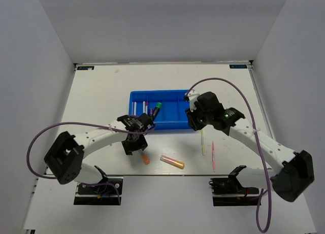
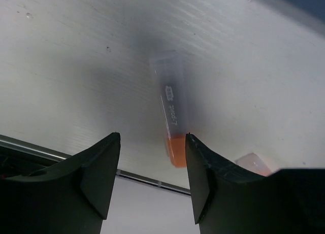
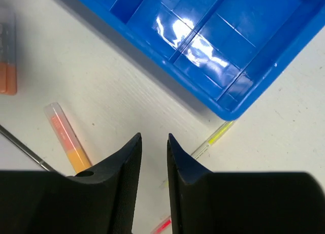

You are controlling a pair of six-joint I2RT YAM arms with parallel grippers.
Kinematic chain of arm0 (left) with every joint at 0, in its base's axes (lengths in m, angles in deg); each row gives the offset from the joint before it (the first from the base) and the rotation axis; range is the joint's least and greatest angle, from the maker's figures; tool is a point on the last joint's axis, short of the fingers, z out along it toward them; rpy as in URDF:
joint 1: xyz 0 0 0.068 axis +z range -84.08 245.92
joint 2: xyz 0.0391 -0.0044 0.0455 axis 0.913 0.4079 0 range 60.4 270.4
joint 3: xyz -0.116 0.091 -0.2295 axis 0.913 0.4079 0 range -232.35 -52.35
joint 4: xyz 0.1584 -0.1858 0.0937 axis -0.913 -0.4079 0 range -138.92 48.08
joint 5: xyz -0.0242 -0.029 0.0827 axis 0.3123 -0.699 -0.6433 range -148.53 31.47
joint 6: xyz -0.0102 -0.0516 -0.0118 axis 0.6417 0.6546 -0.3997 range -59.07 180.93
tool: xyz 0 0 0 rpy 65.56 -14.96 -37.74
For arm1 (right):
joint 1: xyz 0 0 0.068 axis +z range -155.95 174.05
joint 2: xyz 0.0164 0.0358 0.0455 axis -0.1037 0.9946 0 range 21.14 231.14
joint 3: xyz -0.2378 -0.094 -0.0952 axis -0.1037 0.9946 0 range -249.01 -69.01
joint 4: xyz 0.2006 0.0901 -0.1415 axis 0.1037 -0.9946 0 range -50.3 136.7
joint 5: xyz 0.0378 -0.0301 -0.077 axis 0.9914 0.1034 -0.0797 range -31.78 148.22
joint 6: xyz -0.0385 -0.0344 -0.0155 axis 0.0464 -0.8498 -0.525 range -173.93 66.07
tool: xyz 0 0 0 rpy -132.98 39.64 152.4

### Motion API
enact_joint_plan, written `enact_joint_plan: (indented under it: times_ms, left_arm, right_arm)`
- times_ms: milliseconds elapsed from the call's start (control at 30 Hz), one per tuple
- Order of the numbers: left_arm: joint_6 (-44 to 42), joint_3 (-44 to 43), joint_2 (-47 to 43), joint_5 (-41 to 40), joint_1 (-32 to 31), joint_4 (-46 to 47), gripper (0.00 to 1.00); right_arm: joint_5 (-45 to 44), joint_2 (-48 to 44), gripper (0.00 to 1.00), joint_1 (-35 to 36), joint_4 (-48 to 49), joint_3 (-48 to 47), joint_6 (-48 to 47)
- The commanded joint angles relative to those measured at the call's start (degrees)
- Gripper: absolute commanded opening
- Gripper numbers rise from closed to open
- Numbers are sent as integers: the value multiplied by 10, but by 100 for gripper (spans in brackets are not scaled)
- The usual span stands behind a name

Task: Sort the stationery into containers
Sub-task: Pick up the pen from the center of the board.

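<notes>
My left gripper should next move down and to the right in the wrist view, onto the grey body of the small see-through plastic case beside its orange end (image 1: 142, 153) (image 2: 175, 127), because it is nearer one finger.
The blue tray (image 1: 170, 121) holds thin pink-white pens (image 1: 144, 106), a green-black highlighter (image 1: 157, 106) and a purple one (image 1: 151, 111) in its left compartments. A small see-through plastic case lies on the table in front of my left gripper (image 1: 135, 140) (image 2: 152, 142), which is open just above its orange end, not touching it. My right gripper (image 1: 195, 121) (image 3: 154, 140) hangs by the tray's near right corner (image 3: 231, 107), jaws a narrow gap apart with nothing between them. A thin yellow stick (image 1: 202, 142) (image 3: 216, 136) and a pink stick (image 1: 213, 155) lie beside it.
An orange-yellow highlighter (image 1: 172, 161) (image 3: 66, 137) lies near the table's front edge (image 1: 162, 175), between the two arms. A purple cable (image 1: 223, 84) loops over the right side. White walls close in the table on three sides.
</notes>
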Motion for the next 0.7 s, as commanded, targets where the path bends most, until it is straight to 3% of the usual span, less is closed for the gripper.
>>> enact_joint_plan:
  times_ms: [0,367,467,667]
  left_arm:
    - [68,-21,35,1,-3,18,65]
    - [97,24,101,-1,-18,112,56]
    - [108,44,101,-8,-29,133,46]
    - [130,107,76,-16,-56,151,10]
  right_arm:
    - [10,-48,30,-10,37,30,-3]
    - [46,-119,32,-50,60,81,24]
    - [51,-124,32,-57,60,82,25]
    - [66,-136,33,-72,58,84,31]
